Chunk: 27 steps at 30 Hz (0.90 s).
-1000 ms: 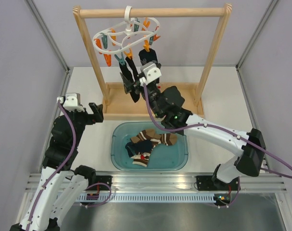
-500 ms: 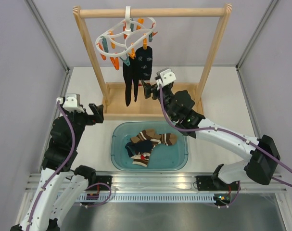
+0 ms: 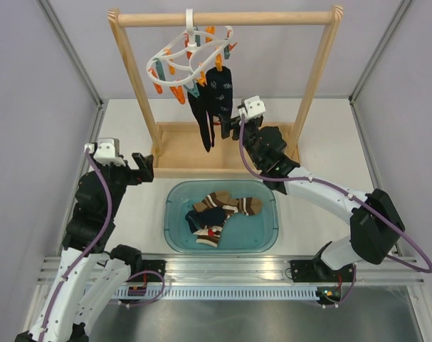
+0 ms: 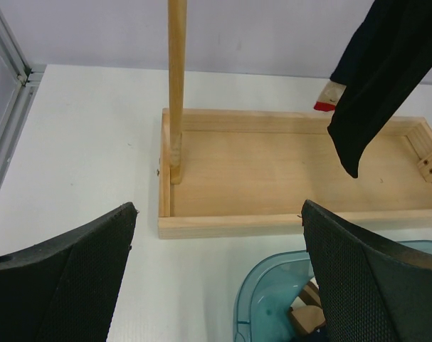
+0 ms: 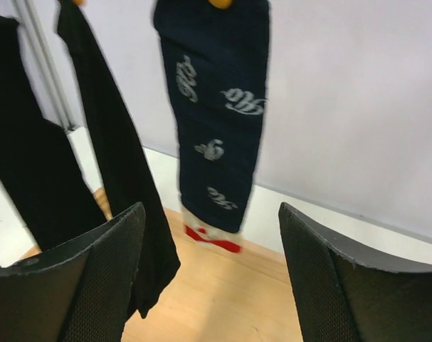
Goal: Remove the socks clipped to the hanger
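Note:
My right gripper will next reach outward to the sock hanging there, until its open fingers straddle the lower half of the motif sock (image 3: 220, 103).
The white ring hanger (image 3: 191, 57) with orange and teal pegs hangs from the wooden rail. Dark socks (image 3: 203, 117) stay clipped to it, among them a navy one with light motifs (image 3: 220, 91). My right gripper (image 3: 235, 118) is open and empty just right of them. In the right wrist view the motif sock (image 5: 216, 121) hangs ahead between my open fingers (image 5: 322, 285), with plain dark socks (image 5: 123, 178) to the left. My left gripper (image 3: 141, 168) is open and empty, low by the frame's base; a dark sock tip (image 4: 379, 92) hangs at its upper right.
A teal basin (image 3: 174, 228) in front of the frame holds several striped and dark socks (image 3: 219, 210). The wooden rail frame (image 3: 312, 78) and its tray base (image 4: 272, 171) stand at the back. The basin's rim (image 4: 248, 306) lies by my left fingers.
My right gripper has drawn back to the right, away from the dark socks. The hanger and its socks have swung to the right. The left arm has not moved.

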{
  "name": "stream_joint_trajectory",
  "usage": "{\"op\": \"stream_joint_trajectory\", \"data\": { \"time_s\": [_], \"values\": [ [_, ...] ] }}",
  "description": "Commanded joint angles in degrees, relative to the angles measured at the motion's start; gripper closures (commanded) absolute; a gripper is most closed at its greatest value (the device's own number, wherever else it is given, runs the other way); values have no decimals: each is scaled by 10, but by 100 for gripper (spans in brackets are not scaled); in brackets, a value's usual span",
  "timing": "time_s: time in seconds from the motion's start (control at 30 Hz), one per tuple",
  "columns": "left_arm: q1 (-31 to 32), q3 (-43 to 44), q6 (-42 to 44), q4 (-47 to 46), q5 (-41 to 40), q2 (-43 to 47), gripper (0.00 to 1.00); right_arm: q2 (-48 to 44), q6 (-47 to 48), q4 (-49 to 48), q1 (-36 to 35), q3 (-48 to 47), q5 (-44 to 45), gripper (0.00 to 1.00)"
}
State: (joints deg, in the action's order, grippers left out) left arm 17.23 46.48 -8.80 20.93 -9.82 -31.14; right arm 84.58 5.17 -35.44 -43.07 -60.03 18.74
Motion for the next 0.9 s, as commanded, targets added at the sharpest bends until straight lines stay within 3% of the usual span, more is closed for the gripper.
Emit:
{"op": "stream_joint_trajectory", "data": {
  "time_s": [0.0,0.2,0.47,0.63,0.87],
  "values": [
    [2,-3,0,-12,11,-5,0,23,-7,-31,25,-39,-34,19],
    [2,-3,2,-12,9,-11,0,63,-34,-37,83,-78,-106,13],
    [2,-3,5,-12,3,-23,0,111,-77,-54,113,-119,-212,11],
    [2,-2,5,-13,4,-29,0,113,-92,-74,116,-105,-230,11],
    [2,-3,8,-12,2,-32,0,175,-96,-61,129,-169,-254,10]
  ]
}}
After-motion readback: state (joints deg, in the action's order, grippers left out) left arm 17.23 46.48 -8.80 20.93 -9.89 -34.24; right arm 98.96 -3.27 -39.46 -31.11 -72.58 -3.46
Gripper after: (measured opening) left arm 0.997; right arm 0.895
